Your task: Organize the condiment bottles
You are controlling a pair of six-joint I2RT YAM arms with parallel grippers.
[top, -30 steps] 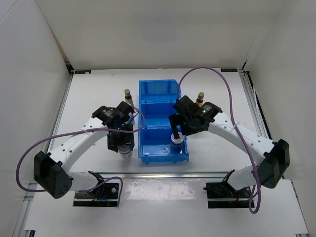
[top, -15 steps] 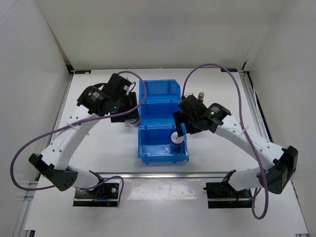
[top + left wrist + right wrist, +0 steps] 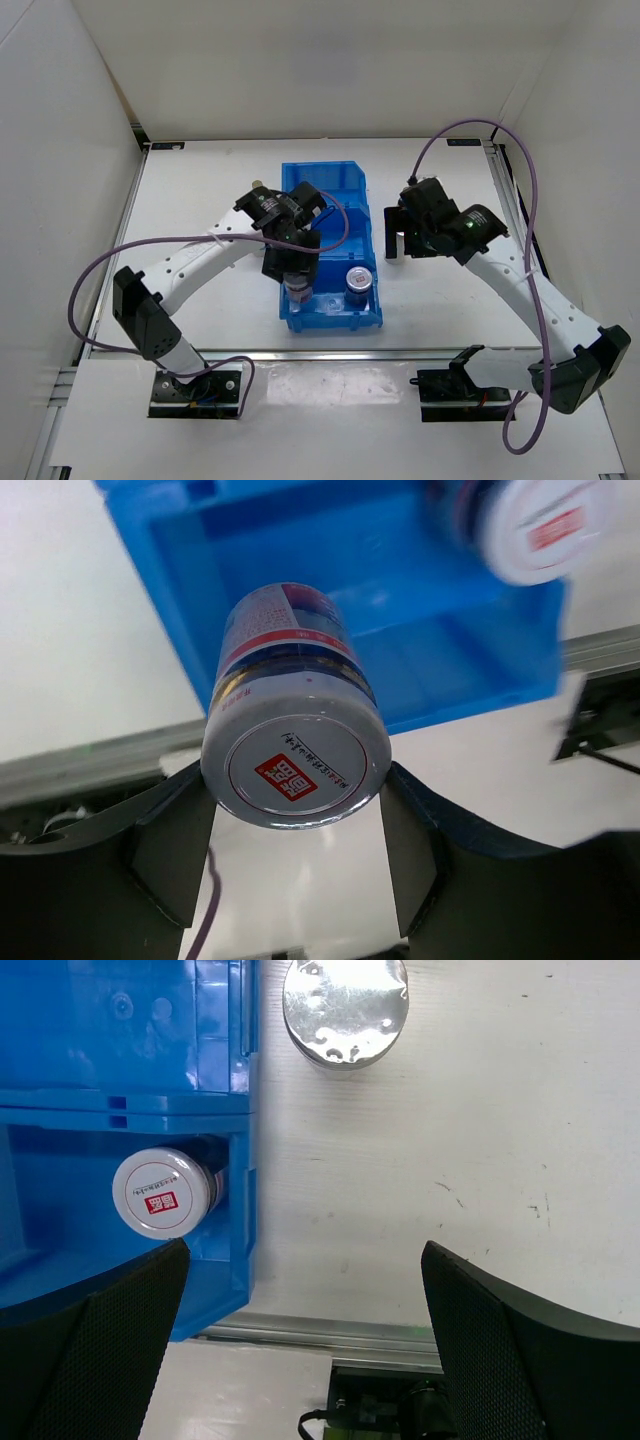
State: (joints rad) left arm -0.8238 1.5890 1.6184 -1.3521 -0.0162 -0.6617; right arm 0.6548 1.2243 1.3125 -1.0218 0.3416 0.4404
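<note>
Next, my left gripper lowers the held cylinder into this end of the bin's near section (image 3: 330, 315) and sets it on the bottom there, since the second cylinder leaves that end empty.
My left gripper (image 3: 297, 283) is shut on a white-blue silver-lidded cylinder (image 3: 295, 745), holding it over the left of the blue bin's near compartment (image 3: 330, 315). A second cylinder (image 3: 358, 281) stands free in the right of that compartment; it also shows in the right wrist view (image 3: 160, 1192). My right gripper (image 3: 403, 243) is open and empty over the table just right of the bin. A squat silver-lidded jar (image 3: 345, 1005) stands on the table beyond its fingers. A brown bottle's gold cap (image 3: 257, 185) peeks out left of the bin. The other bottles are hidden.
The blue three-compartment bin (image 3: 150, 1070) sits mid-table; no bottles show in its two far compartments. A metal rail (image 3: 330, 1330) runs along the table's near edge. White walls close in the left, back and right. Purple cables loop off both arms.
My left gripper lifted the cylinder from the table left of the bin and carried it right, over the near compartment. My right gripper rose from the other cylinder and moved away rightward.
</note>
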